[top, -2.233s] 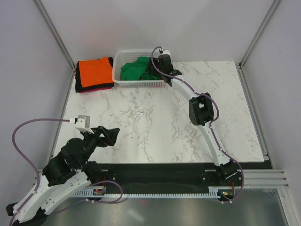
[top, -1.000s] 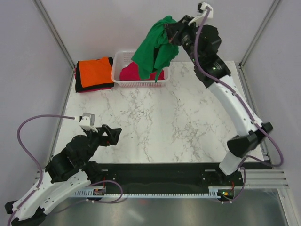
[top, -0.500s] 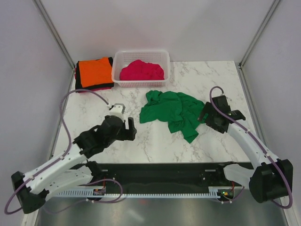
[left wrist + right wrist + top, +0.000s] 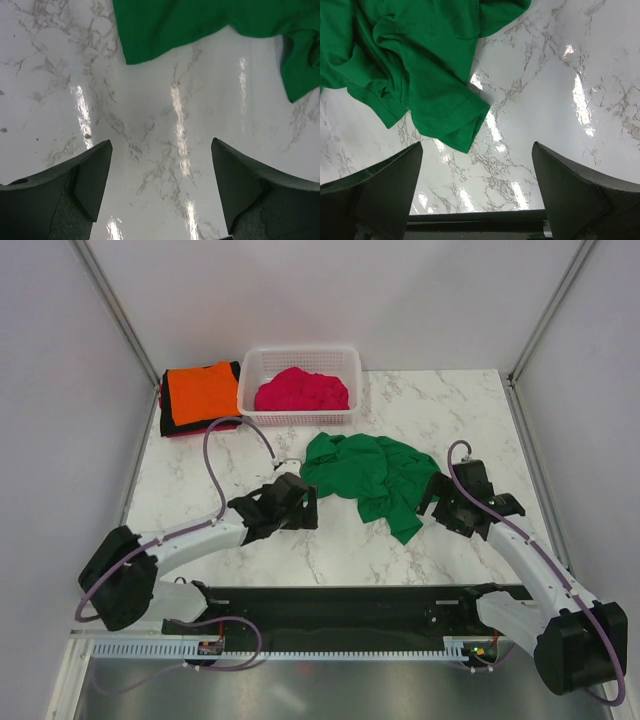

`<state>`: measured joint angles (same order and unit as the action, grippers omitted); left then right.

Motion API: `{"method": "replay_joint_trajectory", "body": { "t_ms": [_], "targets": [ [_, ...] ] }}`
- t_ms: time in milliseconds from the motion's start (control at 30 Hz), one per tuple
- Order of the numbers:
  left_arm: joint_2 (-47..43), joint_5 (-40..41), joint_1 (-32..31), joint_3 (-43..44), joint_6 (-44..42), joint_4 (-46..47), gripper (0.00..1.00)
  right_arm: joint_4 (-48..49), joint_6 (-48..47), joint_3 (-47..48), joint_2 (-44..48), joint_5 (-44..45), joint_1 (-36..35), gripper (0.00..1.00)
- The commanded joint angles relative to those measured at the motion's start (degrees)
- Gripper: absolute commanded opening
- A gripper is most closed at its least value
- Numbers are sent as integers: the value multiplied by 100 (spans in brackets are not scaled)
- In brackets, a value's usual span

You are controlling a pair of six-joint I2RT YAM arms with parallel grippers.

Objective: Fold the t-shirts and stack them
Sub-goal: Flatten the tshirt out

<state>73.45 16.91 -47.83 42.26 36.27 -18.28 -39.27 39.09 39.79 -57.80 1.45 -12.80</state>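
My right gripper goes to the left in the top view next and lowers onto the lower flap's end corner [image 4: 413, 530] [image 4: 477, 114], since it sticks out over bare marble.
A bright green t-shirt [image 4: 372, 476] lies crumpled on the marble table's middle; it also shows in the left wrist view [image 4: 200, 25] and the right wrist view [image 4: 415, 65]. My left gripper [image 4: 305, 508] is open and empty just left of the shirt's near-left edge, over bare marble [image 4: 160, 150]. My right gripper [image 4: 432, 502] is open and empty just right of the shirt's lower flap [image 4: 447, 120]. A magenta-pink t-shirt [image 4: 302, 390] lies in the white basket [image 4: 300, 418]. An orange folded t-shirt [image 4: 202, 388] tops a dark stack [image 4: 200, 426] at the back left.
The marble table [image 4: 240, 460] ends in a black front edge [image 4: 350, 600], which shows in the right wrist view [image 4: 475, 220]. Metal frame posts [image 4: 120, 330] stand at the back corners. Purple cables [image 4: 215, 445] loop above the left arm.
My left gripper has reached farther right, up to the green shirt's left edge. The shirt and my right gripper have barely moved since half a second ago.
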Motion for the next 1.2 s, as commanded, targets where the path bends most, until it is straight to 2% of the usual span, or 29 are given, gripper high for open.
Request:
{"method": "replay_joint_trajectory", "body": {
  "t_ms": [0, 133, 367, 467, 600, 633, 700, 767, 900, 1167],
  "targets": [
    [694, -327, 493, 107, 301, 869, 87, 305, -165, -103, 137, -128, -12, 98],
    [1364, -697, 1003, 168, 284, 1344, 83, 385, -226, -261, 164, -365, -12, 98],
    [2103, -970, 1241, 327, 345, 1801, 75, 630, -262, -498, 15, -453, -12, 98],
    [2313, -1066, 1329, 370, 407, 1986, 66, 675, -270, -542, -91, -462, -12, 98],
    [2385, -1146, 1356, 353, 442, 2127, 40, 675, -288, -569, -100, -418, -12, 98],
    [2358, -1128, 1356, 344, 442, 2136, 21, 666, -288, -604, -91, -383, -21, 98],
    [2157, -1084, 1356, 283, 442, 2136, 2, 710, -279, -665, -100, -382, -21, 96],
    [1903, -944, 1364, 186, 433, 2022, 2, 823, -253, -762, -143, -505, -56, 93],
    [1113, -794, 1443, 11, 416, 1864, 2, 1227, -113, -929, -363, -673, -249, 80],
    [12, -654, 1628, -534, 574, 1556, 2, 2159, 28, -1044, -1303, -602, -610, 68]
  ]
}}
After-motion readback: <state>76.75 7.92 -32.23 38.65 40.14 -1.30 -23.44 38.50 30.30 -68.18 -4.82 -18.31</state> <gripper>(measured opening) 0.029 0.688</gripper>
